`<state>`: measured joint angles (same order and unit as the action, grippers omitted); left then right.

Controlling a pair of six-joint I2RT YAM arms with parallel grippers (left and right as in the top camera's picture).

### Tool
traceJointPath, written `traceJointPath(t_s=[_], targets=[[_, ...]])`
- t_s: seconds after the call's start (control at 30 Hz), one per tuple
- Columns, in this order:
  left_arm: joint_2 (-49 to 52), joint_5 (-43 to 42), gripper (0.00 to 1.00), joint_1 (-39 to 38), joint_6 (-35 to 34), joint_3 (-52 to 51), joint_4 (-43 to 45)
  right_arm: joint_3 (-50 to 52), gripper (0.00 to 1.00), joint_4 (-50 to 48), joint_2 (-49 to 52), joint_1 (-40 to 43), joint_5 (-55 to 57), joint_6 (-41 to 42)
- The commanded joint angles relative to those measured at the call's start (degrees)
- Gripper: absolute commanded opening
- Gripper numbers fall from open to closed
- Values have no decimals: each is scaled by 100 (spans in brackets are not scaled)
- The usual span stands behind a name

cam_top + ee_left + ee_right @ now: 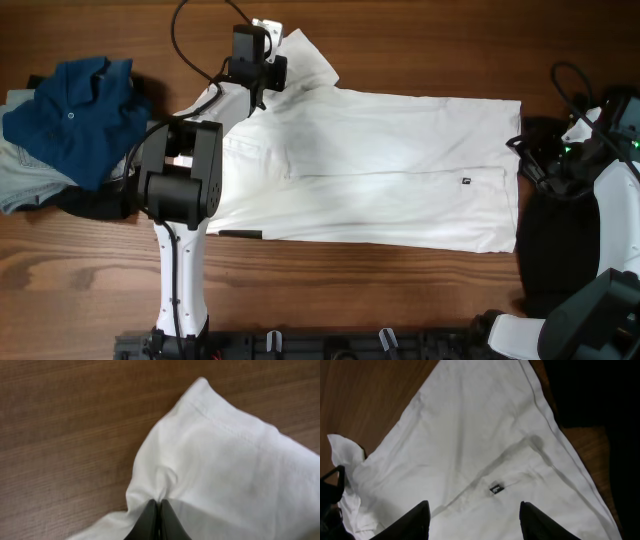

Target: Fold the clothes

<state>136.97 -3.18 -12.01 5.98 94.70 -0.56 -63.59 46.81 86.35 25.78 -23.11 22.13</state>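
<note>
The shirt's polo-side end (238, 142) is back from the robot's left gripper and to its left in the overhead view, so the robot will pull the jutting sleeve over it and release.
The clothes (380, 170), a large white short-sleeved shirt, lie spread flat across the middle of the table with a tiny dark logo (466, 181) near the right end. My left gripper (258, 95) is at the far-left sleeve. In the left wrist view its fingers (150, 521) are shut on a pinched fold of the white sleeve (215, 450), which puckers at the tips. My right gripper (474, 520) hovers open above the shirt's right part, with the logo (494, 489) just beyond its fingertips and nothing between them.
A dark blue polo shirt (75, 115) lies heaped at the far left over a grey garment (20, 190). A black garment (555, 250) lies by the shirt's right edge, under the right arm. Bare wood runs along the front and back.
</note>
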Motion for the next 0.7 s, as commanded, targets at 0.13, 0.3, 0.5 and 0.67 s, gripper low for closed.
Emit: traceJointPath(t_s=[0.13,0.3,0.5,0.67], targets=[[-1207,522,4,155,-85,-59,-1097,39,55,-1106,17,-109,299,-509],[-1401,544,4,153,-92,-59,-2057,44,52,-2131,428,-131,413,-721],[-1620,538,4,153,-713,-59,-3565,44,52,-3182,1515,-140,557,-710],[-1880,540,4,138,-1099,-59,-4402,42,53,-3698,2446,-146,560,-697]])
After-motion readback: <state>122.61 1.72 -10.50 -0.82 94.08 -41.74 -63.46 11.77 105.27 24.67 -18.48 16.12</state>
